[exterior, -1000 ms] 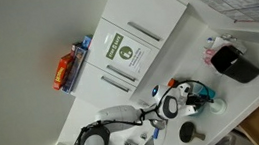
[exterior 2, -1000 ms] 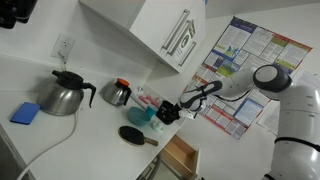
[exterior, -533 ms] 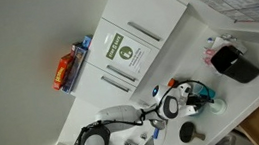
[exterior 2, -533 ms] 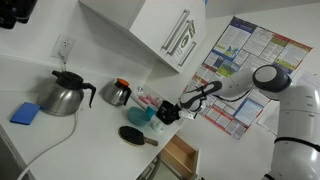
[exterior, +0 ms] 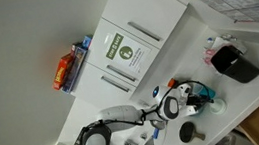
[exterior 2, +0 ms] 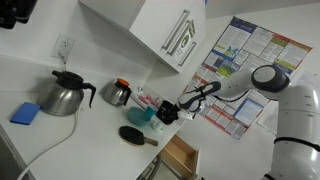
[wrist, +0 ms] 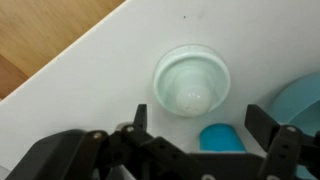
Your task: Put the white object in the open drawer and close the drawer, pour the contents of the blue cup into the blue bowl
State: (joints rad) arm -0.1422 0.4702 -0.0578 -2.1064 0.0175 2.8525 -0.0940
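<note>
The round white thing still lies just beyond my gripper's open fingers. My gripper comes down toward it next until the fingers are on either side, then closes.
In the wrist view the pale mint dish (wrist: 190,82) stands upright on the white counter, seen from above, with a round white thing inside it. My gripper (wrist: 202,125) is open, with its fingers just short of the dish. A small bright-blue thing (wrist: 222,139) that I cannot identify lies between the fingers. The teal-blue bowl (wrist: 303,100) shows at the right edge. In both exterior views the gripper (exterior 2: 166,112) (exterior: 177,103) hovers low over the counter beside the teal items (exterior 2: 141,116). The drawer (exterior 2: 180,156) stands open below the counter edge.
A steel kettle (exterior 2: 62,95), a small steel pot (exterior 2: 117,93) with an orange lid, a blue cloth (exterior 2: 25,112) and a round black thing with a wooden handle are on the counter. A black container (exterior: 234,64) sits further along. White cabinet fronts with a green sticker (exterior: 122,51) hang above.
</note>
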